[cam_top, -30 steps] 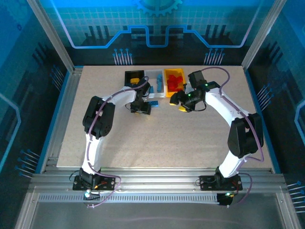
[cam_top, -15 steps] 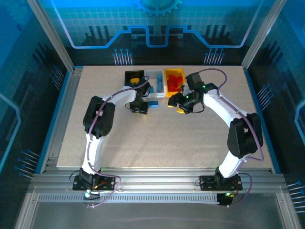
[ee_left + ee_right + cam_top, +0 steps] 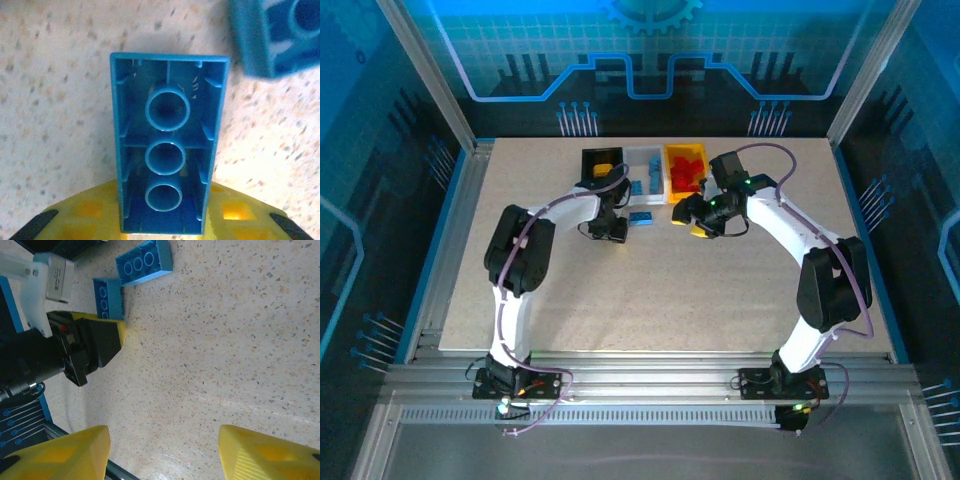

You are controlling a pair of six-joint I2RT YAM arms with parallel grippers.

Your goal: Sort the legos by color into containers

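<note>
The white bin (image 3: 632, 156) already has blue legos in it, so the blue lego should go outward over that bin next. My left gripper will lift it there and then let it go.
My left gripper (image 3: 165, 212) is shut on a blue lego (image 3: 167, 160), whose hollow underside faces the camera just above the speckled table. A second blue lego (image 3: 280, 35) lies loose beside it. In the top view the left gripper (image 3: 613, 227) sits in front of the black bin (image 3: 590, 158), with the loose blue lego (image 3: 640, 218) to its right. The white bin (image 3: 632, 156) holds blue legos and the yellow-orange bin (image 3: 672, 152) holds red legos (image 3: 688, 172). My right gripper (image 3: 162, 452) is open and empty over bare table, facing the left gripper (image 3: 80, 347) and both blue legos (image 3: 145, 262).
The three bins stand side by side at the table's back centre. A yellow lego (image 3: 603, 167) lies in the black bin. The two grippers are close together in front of the bins. Bare speckled tabletop (image 3: 670, 300) spreads toward the near edge.
The left arm's elbow has swung left and its gripper has shifted slightly left with the blue lego. The right gripper moved a little toward the left gripper, then held still.
</note>
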